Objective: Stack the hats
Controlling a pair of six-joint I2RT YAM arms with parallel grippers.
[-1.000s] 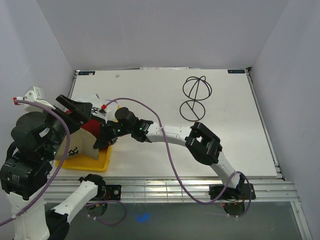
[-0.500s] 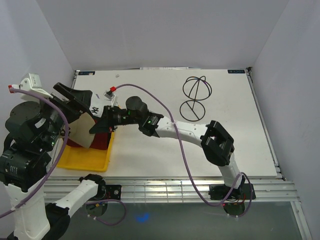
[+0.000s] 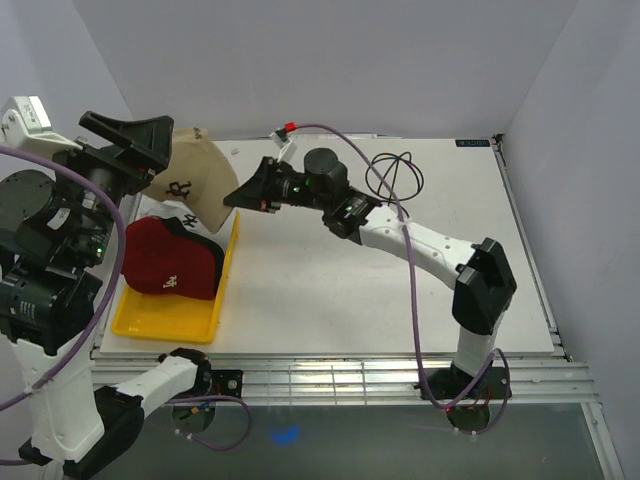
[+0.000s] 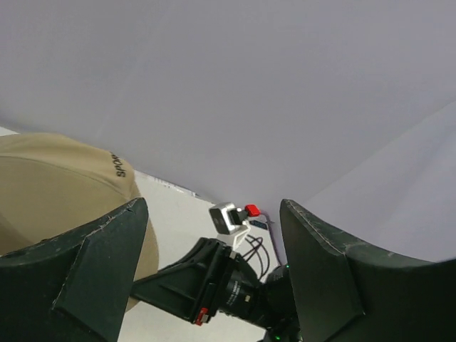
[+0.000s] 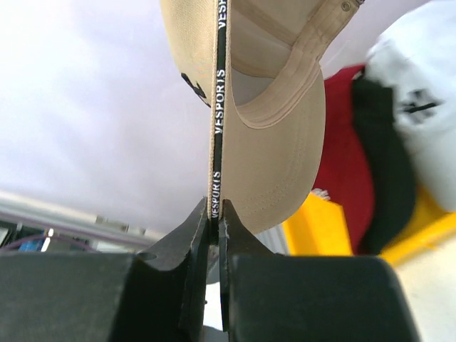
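I'll next move my right gripper rightward in the top view, then down, and release the beige cap over the black wire stand, as its loops are empty.
A beige cap with a black logo hangs in the air above the tray's far end. My right gripper is shut on its rim band; in the right wrist view the jaws pinch the black printed band of the beige cap. My left gripper is raised at the left and open. In its own view the left gripper has nothing between its fingers, and the beige cap lies just outside its left finger. A red cap rests in the tray over a black cap. A white cap shows beside them.
The yellow tray sits at the table's left front edge. A black wire stand of loops stands at the back centre, close behind the right arm's forearm. Purple cables trail from both arms.
The right gripper lifted the beige cap up off the tray and toward the back. The left arm rose with it. The red cap now lies uncovered in the tray.
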